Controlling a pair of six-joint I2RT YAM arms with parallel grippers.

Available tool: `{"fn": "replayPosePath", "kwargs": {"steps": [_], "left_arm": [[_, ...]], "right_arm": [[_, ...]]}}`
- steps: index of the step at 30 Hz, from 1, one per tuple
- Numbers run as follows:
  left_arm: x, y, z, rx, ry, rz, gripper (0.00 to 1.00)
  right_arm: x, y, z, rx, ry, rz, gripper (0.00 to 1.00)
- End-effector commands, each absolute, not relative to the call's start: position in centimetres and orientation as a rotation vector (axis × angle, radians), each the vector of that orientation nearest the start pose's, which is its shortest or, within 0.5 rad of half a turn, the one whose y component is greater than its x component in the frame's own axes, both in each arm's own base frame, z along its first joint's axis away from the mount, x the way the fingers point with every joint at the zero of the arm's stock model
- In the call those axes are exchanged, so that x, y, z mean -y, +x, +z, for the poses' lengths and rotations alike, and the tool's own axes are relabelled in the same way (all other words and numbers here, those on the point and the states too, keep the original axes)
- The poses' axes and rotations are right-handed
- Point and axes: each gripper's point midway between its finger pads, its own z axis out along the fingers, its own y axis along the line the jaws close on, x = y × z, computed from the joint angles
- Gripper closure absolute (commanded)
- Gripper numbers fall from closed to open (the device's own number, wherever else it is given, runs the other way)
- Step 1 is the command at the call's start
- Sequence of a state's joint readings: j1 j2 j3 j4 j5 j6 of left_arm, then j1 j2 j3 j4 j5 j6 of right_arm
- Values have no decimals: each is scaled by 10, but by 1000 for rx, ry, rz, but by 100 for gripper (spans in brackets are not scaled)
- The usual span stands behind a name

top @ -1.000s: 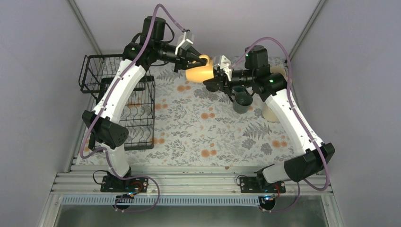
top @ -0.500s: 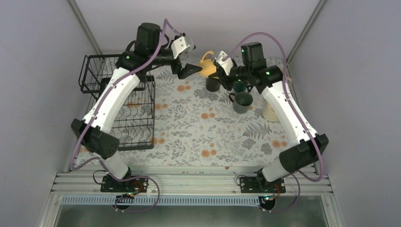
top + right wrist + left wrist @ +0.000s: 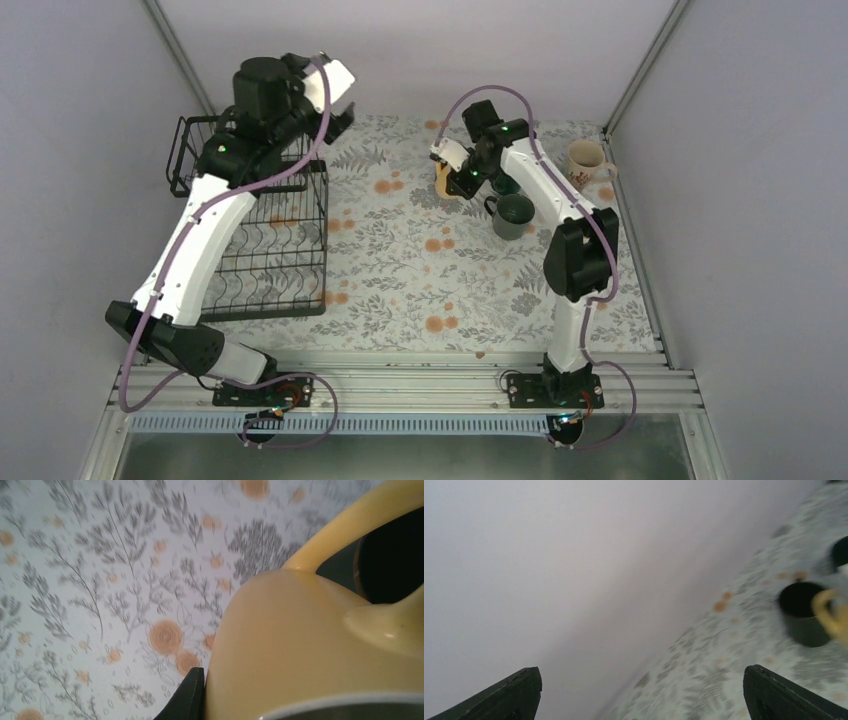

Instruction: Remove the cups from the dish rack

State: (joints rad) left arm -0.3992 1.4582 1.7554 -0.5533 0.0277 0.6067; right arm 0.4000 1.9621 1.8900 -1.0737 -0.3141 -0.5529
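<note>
I need to pull my right gripper back and down so that the yellow cup point(image 3: 441, 180) comes onto the mat beside the dark green cup before I open it.
My right gripper point(image 3: 456, 178) is shut on the yellow cup point(image 3: 441, 180), low over the floral mat at the back. In the right wrist view the yellow cup point(image 3: 310, 645) fills the lower right of the frame, with one black finger point(image 3: 187, 700) against its wall and the other finger hidden. A dark green cup point(image 3: 515, 215) stands just right of it, and a cream lettered cup point(image 3: 583, 160) stands at the far right. My left gripper point(image 3: 340, 108) hangs wide open and empty above the black wire dish rack point(image 3: 300, 270). In the left wrist view the left gripper point(image 3: 644, 695) faces the wall, the mat and a dark cup point(image 3: 804, 612).
The rack's raised upper shelf point(image 3: 195, 150) sits at the back left. The right arm's forearm point(image 3: 545, 185) crosses over the cups at the back, hiding what stands under it. Grey walls close in the table on three sides.
The left gripper opened, let go of the yellow cup and swung back left over the rack. The right gripper kept the cup and carried it down towards the mat.
</note>
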Motion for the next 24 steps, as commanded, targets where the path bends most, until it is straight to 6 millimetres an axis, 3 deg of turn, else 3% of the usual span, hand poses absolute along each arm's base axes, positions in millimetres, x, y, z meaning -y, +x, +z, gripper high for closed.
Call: {"fn": "replayPosePath", "kwargs": {"steps": [1,6,11,24], "left_arm": [[101,416,464,-1665,690,357,0],[60,408,475,-1681,618,362,0],[35,405,468,-1746,565,319,0],[-26,400,454,-1813,468,188,0]], "right_arm": [[-222,406,188,-2342,-1368,266,96],[-211,391,160,-2433,-1444,202,96],[-208,370,123,-2510,-1555,163,96],[-224,372,87,-2545,-1624,101,96]]}}
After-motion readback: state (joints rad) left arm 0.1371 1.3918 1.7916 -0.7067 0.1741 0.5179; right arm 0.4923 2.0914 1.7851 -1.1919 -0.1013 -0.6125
